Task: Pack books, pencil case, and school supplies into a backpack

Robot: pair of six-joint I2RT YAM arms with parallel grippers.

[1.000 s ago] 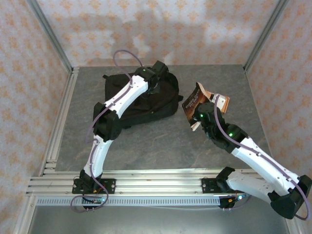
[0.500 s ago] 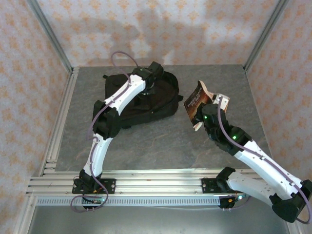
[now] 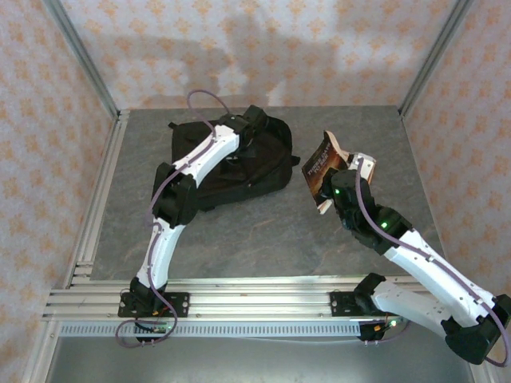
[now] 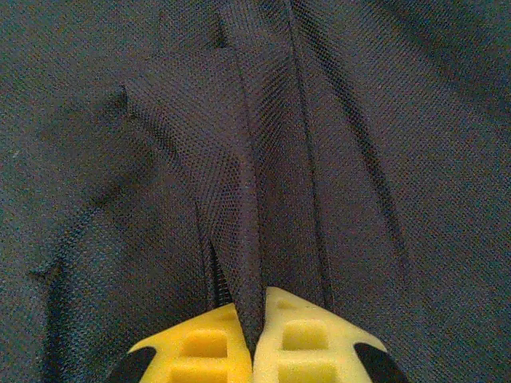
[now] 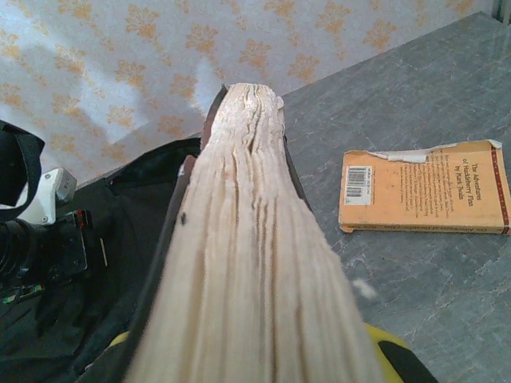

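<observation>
I should lift the fold of fabric with my left gripper toward the backpack's end away from the book (image 3: pixel 188 138), beside the gripper, to widen the backpack's rim facing the book, then release it.
The black backpack (image 3: pixel 239 171) lies at the back left of the table. My left gripper (image 3: pixel 254 128) presses down on its top, and in the left wrist view that gripper (image 4: pixel 255 307) is shut on a ridge of the backpack's fabric (image 4: pixel 239 159) beside a zip. My right gripper (image 3: pixel 335 191) is shut on a dark book with a reddish cover and white title (image 3: pixel 322 169), held upright above the table right of the backpack. The book's page edge (image 5: pixel 247 239) hides the fingertips. An orange book (image 5: pixel 423 191) lies flat on the table beyond it. The pencil case and school supplies are out of view.
Grey table (image 3: pixel 255 239) with free room in front of the backpack and along the right side. Metal frame posts and patterned walls close in the back and sides. A rail (image 3: pixel 239 299) runs along the near edge by the arm bases.
My left gripper has gone from open to shut, pinching the backpack's fabric. The right arm and its book shifted slightly right a second ago and have held still since.
</observation>
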